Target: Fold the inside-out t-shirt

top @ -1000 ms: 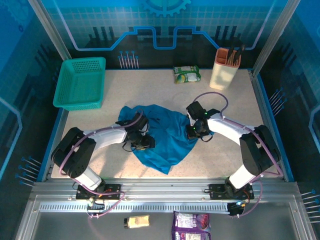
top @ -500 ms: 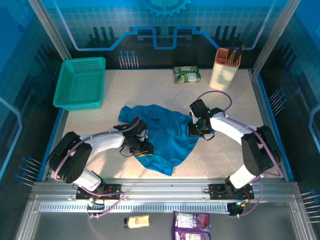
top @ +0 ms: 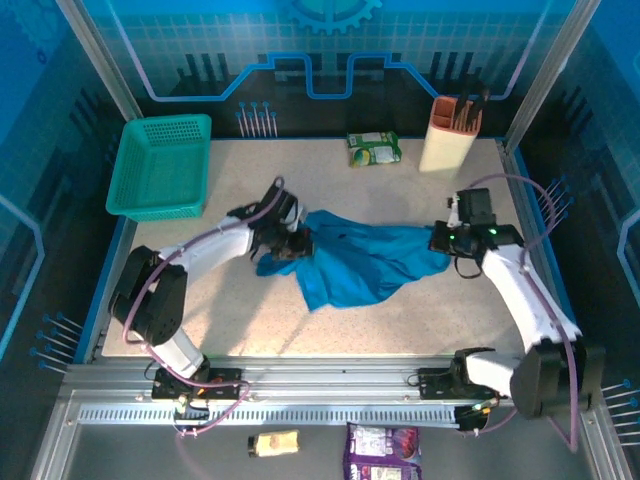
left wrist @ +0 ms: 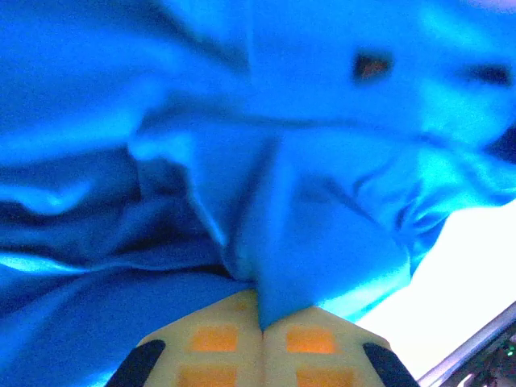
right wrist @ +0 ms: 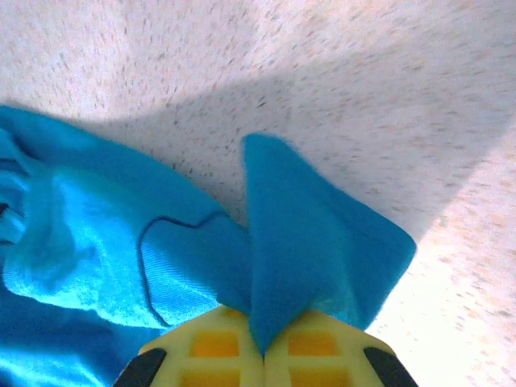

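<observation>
The shirt is stretched sideways. My right gripper will carry its pinched end a little up and back toward its own base and release it there, then move across the shirt toward the cloth beside my left gripper.
The inside-out t-shirt [top: 360,262] is a plain blue cloth pulled out sideways across the middle of the table, with a loose flap sagging toward the front. My left gripper [top: 292,244] is shut on its left end; in the left wrist view a pinch of blue cloth [left wrist: 306,242] rises from between the closed yellow fingers [left wrist: 211,339]. My right gripper [top: 442,243] is shut on the shirt's right end. The right wrist view has a fold of the t-shirt [right wrist: 306,242] clamped between the fingers [right wrist: 322,347], just above the speckled tabletop [right wrist: 363,97].
A teal mesh basket [top: 163,165] stands at the back left. A green snack packet [top: 374,148] and a beige holder with utensils [top: 449,136] are at the back. Two more packets [top: 382,452] lie on the grey surface in front of the arm bases.
The left gripper closed on the shirt and moved back and up. The right arm swung far right with its end, stretching the bunched shirt into a wide band.
</observation>
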You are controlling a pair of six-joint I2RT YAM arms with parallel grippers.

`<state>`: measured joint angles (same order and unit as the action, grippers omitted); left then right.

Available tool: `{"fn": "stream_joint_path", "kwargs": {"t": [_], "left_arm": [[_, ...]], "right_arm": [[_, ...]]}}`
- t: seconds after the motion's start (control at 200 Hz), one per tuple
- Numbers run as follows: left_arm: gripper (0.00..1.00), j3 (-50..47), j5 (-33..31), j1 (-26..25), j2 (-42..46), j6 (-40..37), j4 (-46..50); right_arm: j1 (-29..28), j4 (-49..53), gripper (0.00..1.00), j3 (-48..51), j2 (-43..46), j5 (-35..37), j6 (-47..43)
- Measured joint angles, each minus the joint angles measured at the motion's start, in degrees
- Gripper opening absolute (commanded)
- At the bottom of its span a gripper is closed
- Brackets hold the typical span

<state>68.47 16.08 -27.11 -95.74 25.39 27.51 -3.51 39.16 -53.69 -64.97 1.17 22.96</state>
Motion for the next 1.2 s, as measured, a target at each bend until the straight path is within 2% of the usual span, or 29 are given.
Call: {"fn": "stream_joint_path", "kwargs": {"t": [0.205, 0.32, 0.42, 0.565, 0.685, 0.946, 1.061, 1.196], "left_arm": [[0.03, 19.30, 1.42, 0.04, -5.92, -8.57, 5.66], [0.10, 19.85, 1.57, 0.00, -6.60, -11.32, 8.96], [0.22, 14.21, 1.44, -0.17, -6.25, -12.31, 10.14], [0.36, 1.16, 1.09, -0.50, -4.04, -11.67, 10.56], [0.37, -6.12, 0.02, -0.55, 0.11, -9.44, 10.19], [0.38, -10.95, -1.97, -0.52, 8.26, -2.71, 4.81], [0.38, -13.31, -1.88, -0.52, 9.09, 0.26, 2.56], [0.39, -15.37, -1.86, -0.59, 9.09, 3.15, 0.37]], "right_arm": [[0.96, 6.88, 0.00, 0.57, 13.44, 0.31, 0.96], [0.76, 9.55, 0.19, 0.57, 14.71, 0.17, 1.31], [-1.92, 10.93, 0.29, 0.42, 12.46, 1.55, 1.18], [-10.95, 10.54, 0.36, -2.12, 6.14, 2.80, 1.05], [-19.10, 7.06, 0.40, -5.07, -1.03, 1.14, 0.79], [-33.18, 0.94, 0.51, -15.19, -24.41, -5.95, -1.97], [-37.07, 0.59, 0.56, -21.64, -34.91, -6.19, -3.96], [-38.51, 0.33, 0.59, -25.86, -43.25, -5.57, -4.81]]}}
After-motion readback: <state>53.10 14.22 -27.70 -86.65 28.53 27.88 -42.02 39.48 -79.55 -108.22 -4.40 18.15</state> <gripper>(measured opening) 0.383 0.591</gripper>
